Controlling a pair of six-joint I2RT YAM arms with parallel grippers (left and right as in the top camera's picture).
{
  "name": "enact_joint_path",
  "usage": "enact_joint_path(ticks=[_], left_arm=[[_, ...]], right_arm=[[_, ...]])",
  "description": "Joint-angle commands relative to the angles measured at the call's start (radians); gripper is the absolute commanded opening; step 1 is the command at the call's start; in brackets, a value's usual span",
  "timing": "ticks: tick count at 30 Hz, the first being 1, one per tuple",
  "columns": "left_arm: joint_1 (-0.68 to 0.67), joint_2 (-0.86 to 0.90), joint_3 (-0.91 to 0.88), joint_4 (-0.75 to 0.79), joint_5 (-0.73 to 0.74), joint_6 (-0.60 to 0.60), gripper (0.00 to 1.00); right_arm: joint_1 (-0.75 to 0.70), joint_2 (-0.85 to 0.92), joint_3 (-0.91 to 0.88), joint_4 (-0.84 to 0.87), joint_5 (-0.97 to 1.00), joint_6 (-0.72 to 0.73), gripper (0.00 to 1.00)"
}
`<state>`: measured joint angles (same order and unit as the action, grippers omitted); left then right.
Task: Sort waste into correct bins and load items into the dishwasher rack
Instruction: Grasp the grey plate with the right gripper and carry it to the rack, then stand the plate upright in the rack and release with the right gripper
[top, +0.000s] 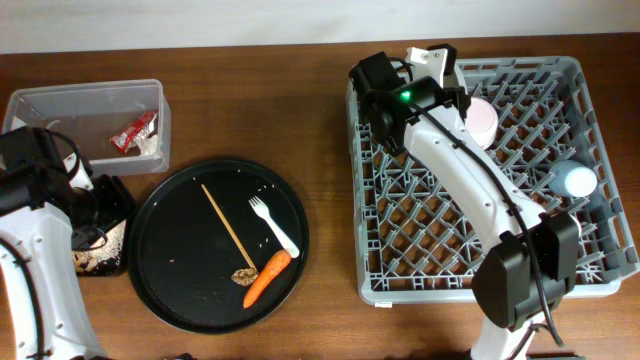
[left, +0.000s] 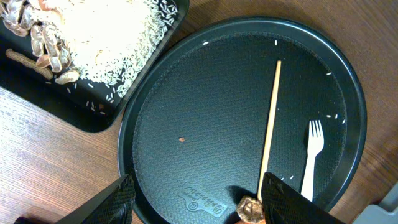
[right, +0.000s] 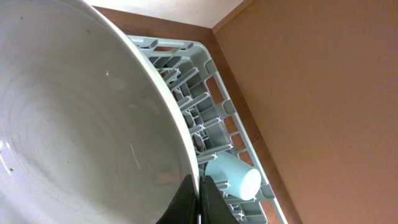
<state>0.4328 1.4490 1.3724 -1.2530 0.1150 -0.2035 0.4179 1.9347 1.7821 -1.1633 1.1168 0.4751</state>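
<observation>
The rack's back wires beside the pink bowl (top: 483, 120) are below, so the robot's right gripper will next lower the plate on edge to fit between them and let go of the plate's rim.
My right gripper (right: 198, 199) is shut on the rim of the white plate (right: 81, 124) and holds it on edge over the back left of the grey dishwasher rack (top: 600, 262); from overhead the plate (top: 428, 57) shows edge-on. A pink bowl (top: 483, 120) and a light-blue cup (top: 578, 181) lie in the rack; the cup also shows in the right wrist view (right: 233, 175). My left gripper (left: 199, 205) is open and empty above the round tray's left part. The chopstick (left: 270, 130), fork (left: 313, 155) and a food chunk (left: 250, 210) lie there. The carrot (top: 267, 277) lies beside the chunk.
The round black tray (top: 160, 285) sits mid-table. The shallow black tray (left: 93, 115), with rice and scraps, lies at its left. The clear tub (top: 60, 100) at the back left holds the red wrapper (top: 133, 132) and a napkin.
</observation>
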Motion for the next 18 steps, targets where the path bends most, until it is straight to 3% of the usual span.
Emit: enact_joint_path(ticks=[1,5,18], left_arm=[[0.002,-0.004,0.003,0.000,0.001,-0.010,0.64],[0.002,-0.004,0.003,0.002,0.008,-0.010,0.64],[0.002,-0.004,0.003,0.003,0.012,-0.010,0.64]], right_arm=[[-0.014,0.011,-0.011,-0.001,0.050,0.032,0.04],[-0.048,0.011,-0.010,-0.016,0.106,0.031,0.04],[-0.024,0.021,-0.011,-0.015,-0.138,0.058,0.04]])
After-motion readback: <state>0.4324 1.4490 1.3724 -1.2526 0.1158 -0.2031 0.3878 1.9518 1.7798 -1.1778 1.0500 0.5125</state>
